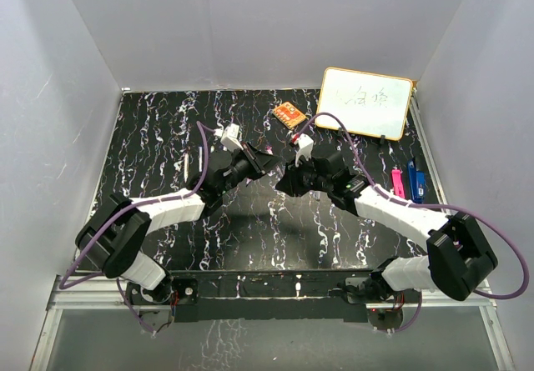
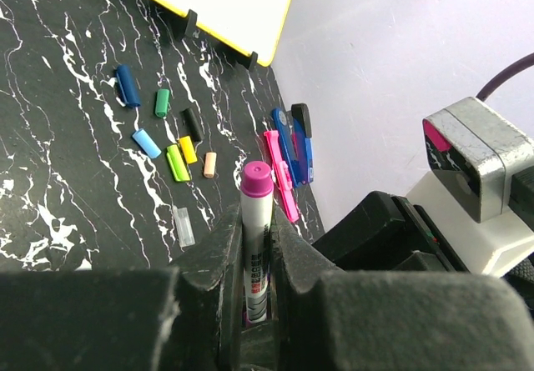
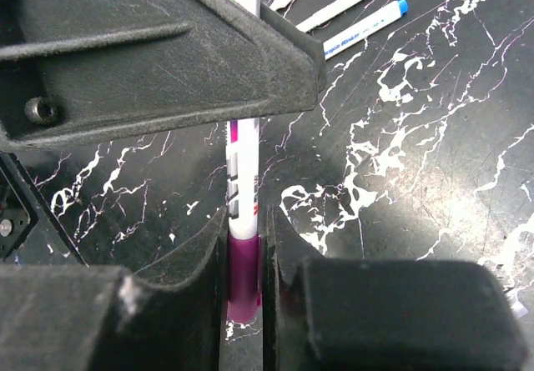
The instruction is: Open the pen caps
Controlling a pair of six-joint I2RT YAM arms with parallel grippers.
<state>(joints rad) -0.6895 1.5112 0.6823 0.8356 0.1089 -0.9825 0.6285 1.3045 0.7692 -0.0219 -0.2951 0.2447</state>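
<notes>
The tabletop below, near the light blue cap, is bare. My right gripper will next pull the purple cap off the pen's body and go down to let go of it there.
A thin white marker is held between both grippers above the middle of the table. My left gripper is shut on its white barrel, and a purple end sticks out past the fingers. My right gripper is shut on the purple cap, which sits against the barrel. In the top view the left gripper and the right gripper meet tip to tip. Several loose caps lie on the table: blue, green, black, light blue, yellow, orange.
A whiteboard stands at the back right, with a flat orange printed packet to its left. Pink and blue staplers lie at the right edge. Several uncapped white markers lie on the table, and a clear piece.
</notes>
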